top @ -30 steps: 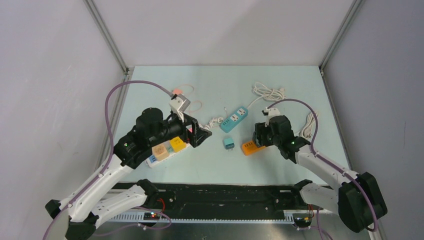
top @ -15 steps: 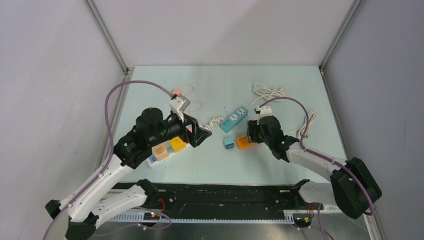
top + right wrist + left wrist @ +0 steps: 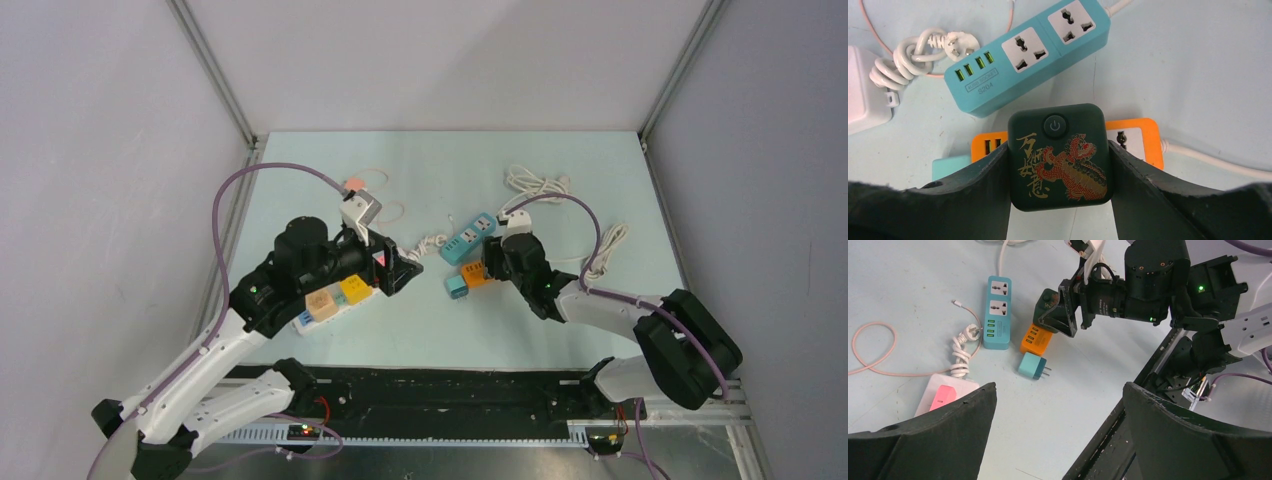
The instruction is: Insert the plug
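The right gripper holds the plug block (image 3: 1058,165), already plugged into the orange power strip's middle, and should lower both and release the block next. The block covers the strip's part beside the bare socket.
My right gripper (image 3: 1059,150) is shut on a dark green plug block (image 3: 1058,165) with a gold and red dragon print and a power button. It holds the block over an orange power strip (image 3: 1135,142), hiding the strip's middle. In the top view the right gripper (image 3: 487,262) is at the table's centre, over the orange strip (image 3: 474,280). A small teal plug (image 3: 456,287) lies against the strip's left end. My left gripper (image 3: 1059,387) is open and empty, above the table's left part (image 3: 400,268).
A blue power strip (image 3: 468,238) with a white cord lies just behind the orange one. A white strip (image 3: 335,295) carrying yellow, orange and pink plugs lies under my left arm. Coiled white cables (image 3: 538,184) lie at the back right.
My right gripper has moved left with the dark plug block. The orange strip has shifted left with it and now lies next to the teal plug. The left arm barely moved.
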